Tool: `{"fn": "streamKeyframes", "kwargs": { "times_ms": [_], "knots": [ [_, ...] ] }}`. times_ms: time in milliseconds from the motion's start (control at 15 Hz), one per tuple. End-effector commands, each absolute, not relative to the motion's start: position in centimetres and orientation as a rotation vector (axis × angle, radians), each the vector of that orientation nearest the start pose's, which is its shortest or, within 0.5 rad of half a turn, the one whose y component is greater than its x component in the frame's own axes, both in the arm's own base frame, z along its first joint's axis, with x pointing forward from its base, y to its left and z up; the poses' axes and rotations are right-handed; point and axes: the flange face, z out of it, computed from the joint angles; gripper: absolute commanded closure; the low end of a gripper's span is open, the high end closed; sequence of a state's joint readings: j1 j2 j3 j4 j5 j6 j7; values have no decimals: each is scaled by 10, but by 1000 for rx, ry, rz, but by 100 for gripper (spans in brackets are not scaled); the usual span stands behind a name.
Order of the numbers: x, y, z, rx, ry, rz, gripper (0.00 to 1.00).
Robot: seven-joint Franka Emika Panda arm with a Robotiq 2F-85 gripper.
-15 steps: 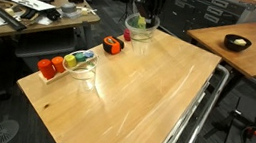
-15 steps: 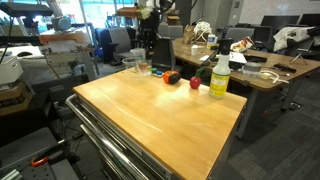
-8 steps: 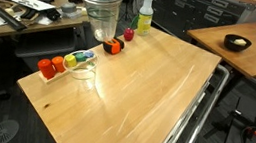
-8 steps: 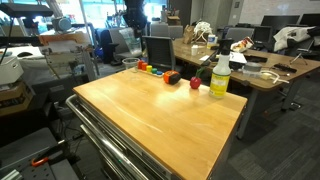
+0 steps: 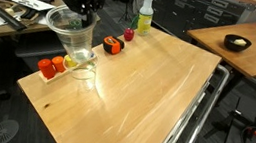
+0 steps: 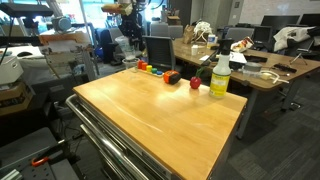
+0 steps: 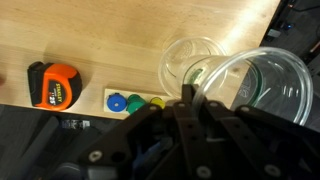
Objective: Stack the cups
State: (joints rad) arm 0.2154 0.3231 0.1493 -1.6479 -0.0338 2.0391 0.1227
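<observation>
My gripper lowers and shifts the held cup over the standing cup's opening (image 5: 81,62) (image 7: 192,64) next, then releases its rim. That opening lies below, beside the held cup.
My gripper (image 5: 81,15) is shut on the rim of a clear cup (image 5: 72,35) and holds it in the air, just above and beside a second clear cup (image 5: 84,68) that stands on the wooden table (image 5: 156,86). In the wrist view the fingers (image 7: 186,98) pinch the wall of the held cup (image 7: 275,95), and the standing cup (image 7: 190,62) lies just beyond it. A second clear rim seems to show inside the held cup. I cannot tell whether that is the third cup.
Small red, orange and green objects (image 5: 55,64) sit next to the standing cup. An orange tape measure (image 5: 113,46), a red object (image 5: 128,35) and a yellow-green bottle (image 5: 144,16) stand along the far edge. The table's left edge is close by.
My gripper has carried the clear cup from over the table, well away from the bottle, to a spot over the cup by the coloured objects, and it is coming lower now.
</observation>
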Motion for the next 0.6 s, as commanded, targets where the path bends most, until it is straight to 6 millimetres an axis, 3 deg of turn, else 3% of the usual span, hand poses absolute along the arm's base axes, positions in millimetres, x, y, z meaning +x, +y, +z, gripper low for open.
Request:
{"fn": "streamKeyframes", "kwargs": {
  "times_ms": [0, 400, 467, 533],
  "knots": [
    [639, 238, 408, -3080, -443, -111, 99],
    [649, 236, 375, -3091, -485, -73, 96],
    [649, 235, 373, -3094, -488, -72, 92],
    [649, 233, 373, -3107, -483, -67, 69]
  ]
}}
